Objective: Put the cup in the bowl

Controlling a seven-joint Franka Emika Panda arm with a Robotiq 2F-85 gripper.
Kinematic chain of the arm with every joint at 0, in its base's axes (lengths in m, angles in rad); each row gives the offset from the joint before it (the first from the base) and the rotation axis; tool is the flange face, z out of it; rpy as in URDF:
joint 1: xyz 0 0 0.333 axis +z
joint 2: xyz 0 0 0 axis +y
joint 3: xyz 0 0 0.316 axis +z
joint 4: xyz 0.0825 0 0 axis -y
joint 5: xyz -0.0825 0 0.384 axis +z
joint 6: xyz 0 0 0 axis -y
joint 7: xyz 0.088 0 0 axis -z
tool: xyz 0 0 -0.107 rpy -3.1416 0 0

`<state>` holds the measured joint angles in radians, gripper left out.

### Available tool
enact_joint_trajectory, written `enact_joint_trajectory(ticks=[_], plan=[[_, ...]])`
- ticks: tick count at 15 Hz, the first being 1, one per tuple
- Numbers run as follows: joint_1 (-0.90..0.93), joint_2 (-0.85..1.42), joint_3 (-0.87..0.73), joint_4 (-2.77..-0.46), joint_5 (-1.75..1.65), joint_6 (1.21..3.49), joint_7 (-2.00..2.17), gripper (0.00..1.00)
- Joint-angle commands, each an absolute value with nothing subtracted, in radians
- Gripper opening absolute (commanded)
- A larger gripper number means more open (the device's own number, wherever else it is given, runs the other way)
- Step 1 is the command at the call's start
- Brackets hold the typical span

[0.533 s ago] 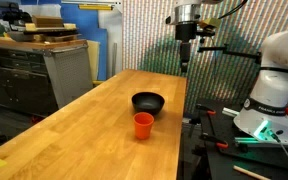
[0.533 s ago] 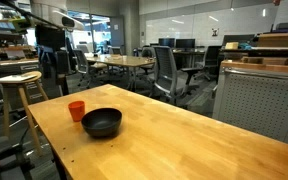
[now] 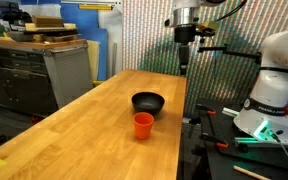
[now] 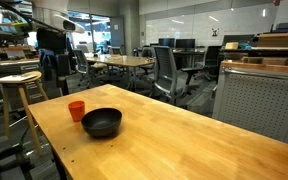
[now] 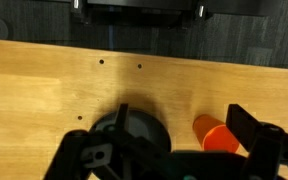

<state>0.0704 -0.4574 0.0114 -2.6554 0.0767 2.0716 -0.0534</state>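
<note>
The orange-red cup stands upright below my gripper and outward of it, so I will next lower my open gripper outward until its fingers are on both sides of the cup's rim (image 3: 143,117) (image 5: 220,139).
A small orange-red cup (image 3: 143,125) stands upright on the wooden table, right next to a shallow black bowl (image 3: 148,102); both also show in an exterior view, cup (image 4: 76,110) and bowl (image 4: 102,123). My gripper (image 3: 186,60) hangs high above the table's far end, well clear of both; it also shows in an exterior view (image 4: 52,62). In the wrist view the gripper (image 5: 162,142) is open and empty, looking down on the bowl (image 5: 132,128) and the cup (image 5: 215,135), which lies near the right finger (image 5: 252,130).
The long wooden table (image 3: 94,130) has a plain, flat right edge beside the white robot base (image 3: 274,80). A grey cabinet (image 3: 69,70) stands off the table's left. Office chairs and tables (image 4: 164,70) lie beyond; a stool (image 4: 19,95) stands near the table's end.
The gripper has shifted very slightly high above the table. The cup and the bowl have not moved.
</note>
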Motion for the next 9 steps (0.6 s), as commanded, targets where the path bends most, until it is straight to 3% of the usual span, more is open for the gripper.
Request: enact_joint_trajectory(ticks=[1, 9], plan=[[0.094, -0.316, 0.07, -2.652, 0.093, 2.216, 0.013, 1.0], [0.172, 0.054, 0.216, -2.556, 0.013, 2.577, 0.245, 1.0]])
